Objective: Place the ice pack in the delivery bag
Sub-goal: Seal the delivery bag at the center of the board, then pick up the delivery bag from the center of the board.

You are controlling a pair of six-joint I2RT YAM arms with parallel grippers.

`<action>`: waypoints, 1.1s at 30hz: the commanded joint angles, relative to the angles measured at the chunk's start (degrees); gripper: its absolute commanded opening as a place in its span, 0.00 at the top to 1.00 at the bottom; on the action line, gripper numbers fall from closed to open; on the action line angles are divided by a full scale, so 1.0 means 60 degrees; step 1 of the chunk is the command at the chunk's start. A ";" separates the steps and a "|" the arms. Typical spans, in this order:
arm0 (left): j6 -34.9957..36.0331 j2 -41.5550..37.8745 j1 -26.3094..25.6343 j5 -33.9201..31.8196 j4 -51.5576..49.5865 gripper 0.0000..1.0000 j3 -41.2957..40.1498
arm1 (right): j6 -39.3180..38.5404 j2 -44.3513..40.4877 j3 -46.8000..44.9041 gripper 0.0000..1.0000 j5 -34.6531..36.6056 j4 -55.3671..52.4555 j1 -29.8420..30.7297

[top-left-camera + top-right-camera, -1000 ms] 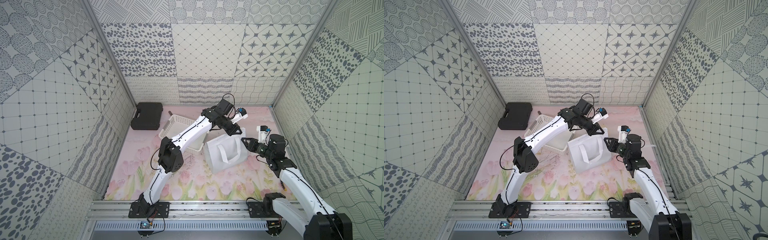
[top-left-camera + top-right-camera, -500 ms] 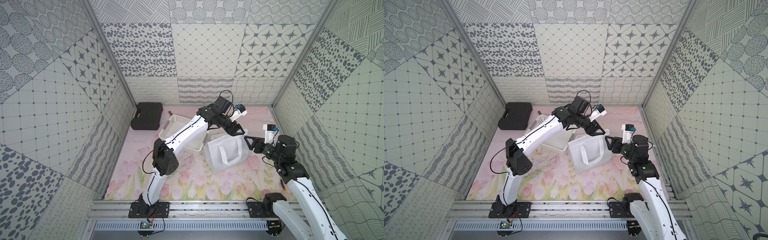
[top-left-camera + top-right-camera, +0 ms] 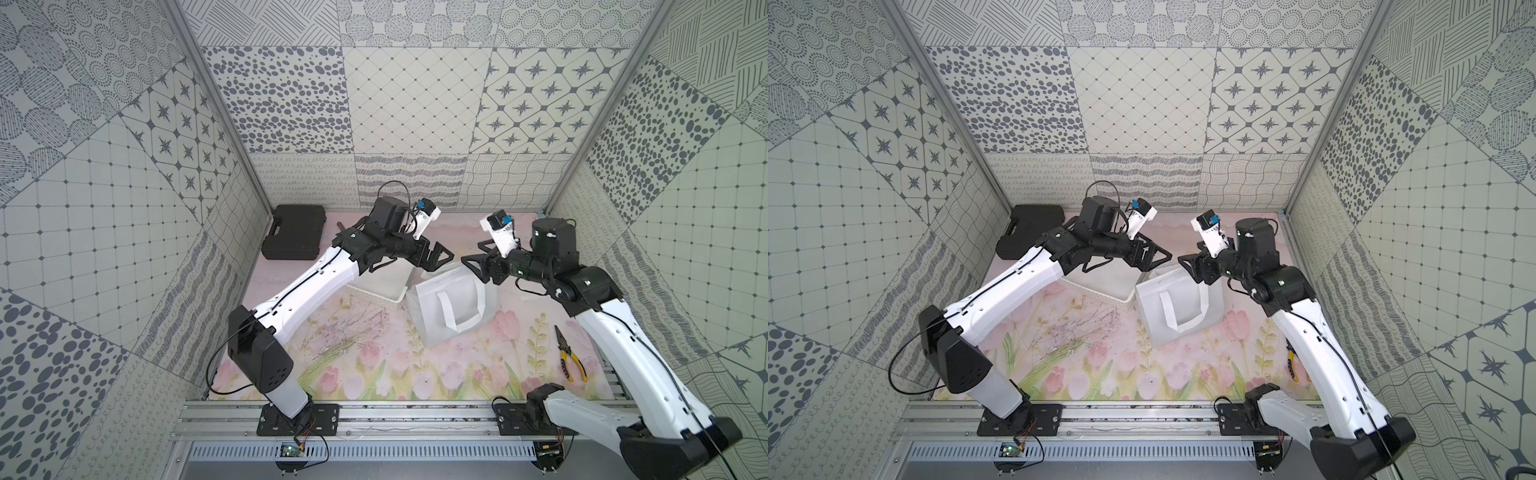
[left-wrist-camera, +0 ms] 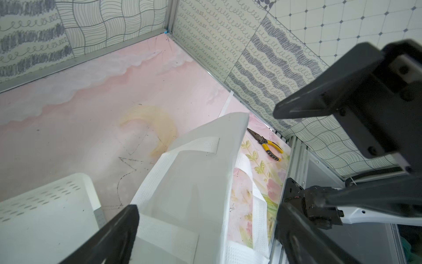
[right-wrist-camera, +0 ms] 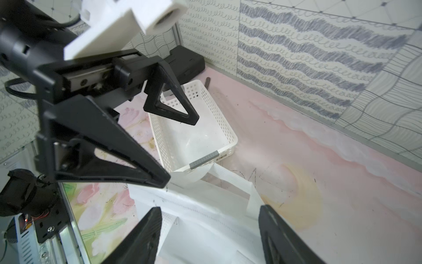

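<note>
The right gripper tilts its open fingers down next and lowers them astride the bag's pressed-together top edge (image 3: 449,273) (image 5: 215,211) to close. That thin white edge lies below the right gripper.
The white delivery bag (image 3: 451,307) (image 3: 1177,307) stands mid-table with its strap handles hanging on the near side. Its mouth looks pressed together, and no lining shows. My left gripper (image 3: 440,255) (image 3: 1156,254) hovers open over the bag's left top corner. My right gripper (image 3: 478,266) (image 3: 1190,266) hovers open over the right top corner, facing the left one. In the left wrist view the bag (image 4: 196,182) lies below the open, empty jaws of the left gripper (image 4: 205,230). The right gripper (image 5: 210,228) is likewise empty above the bag (image 5: 205,217). The ice pack is hidden in every view.
A white perforated basket (image 3: 378,284) (image 5: 194,137) sits against the bag's left side and looks empty. A black case (image 3: 295,232) lies in the back left corner. Yellow-handled pliers (image 3: 571,357) (image 4: 267,144) lie at the right, near the front rail.
Both grippers have opened, the left from fully shut to wide. The left gripper drew back to the left off the bag's top. The right arm rose and came nearer the bag's top.
</note>
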 commanded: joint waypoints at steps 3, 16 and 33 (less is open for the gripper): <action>-0.0127 -0.1936 0.0248 -0.1237 0.1449 0.00 -0.2112 | -0.3129 0.1575 0.1733 0.29 -0.0634 -0.2490 0.0395; 0.0111 -0.3210 0.0454 -0.1517 0.0746 0.01 -0.3166 | -0.4617 0.2886 0.2030 0.37 0.0062 -0.3233 0.1390; 0.0101 -0.3633 0.0453 -0.1223 0.0673 0.01 -0.3674 | -0.5279 0.3430 0.1413 0.52 0.0393 -0.2673 0.1408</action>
